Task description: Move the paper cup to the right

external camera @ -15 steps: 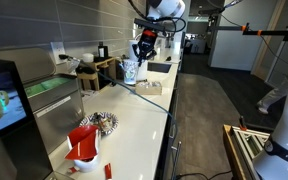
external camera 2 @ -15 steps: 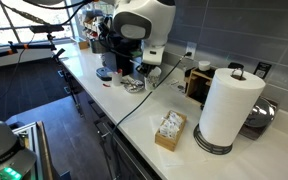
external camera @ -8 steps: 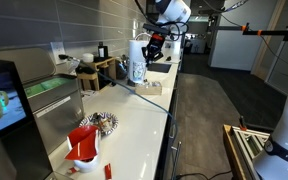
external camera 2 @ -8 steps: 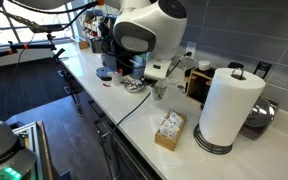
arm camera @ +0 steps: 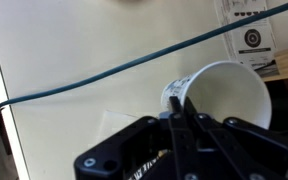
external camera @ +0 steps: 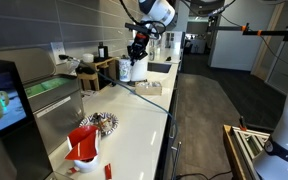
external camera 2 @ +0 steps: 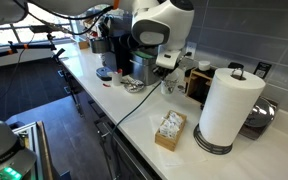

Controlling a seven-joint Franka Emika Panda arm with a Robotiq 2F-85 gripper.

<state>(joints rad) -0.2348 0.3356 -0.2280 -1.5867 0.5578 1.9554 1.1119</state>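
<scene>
I should move my gripper down and toward the wooden box by the wall and release the cup (external camera 2: 171,87) onto bare counter near the packets, because it still hangs above that.
The paper cup (arm camera: 227,93) is small, white and tapered, with a printed label on its side. In the wrist view my gripper (arm camera: 180,108) is shut on the cup's rim wall, one finger inside and one outside. In an exterior view the cup (external camera 2: 171,87) hangs just under the gripper (external camera 2: 168,74), close above the white counter (external camera 2: 134,118), left of the tall paper towel roll (external camera 2: 229,108). In an exterior view the gripper (external camera: 137,49) is at the far end of the counter; the cup is plain to see there, in front of the paper towel roll.
A teal cable (arm camera: 104,72) runs across the counter under the cup. A small box of packets (external camera 2: 170,130) stands near the front edge. A wooden box (external camera 2: 198,81) is by the wall. A red container (external camera: 84,145) and a metal whisk-like item (external camera: 104,122) lie at the other end.
The arm has carried the cup along the counter, away from the coffee machine and toward the paper towel roll. The grip on the cup is unchanged.
</scene>
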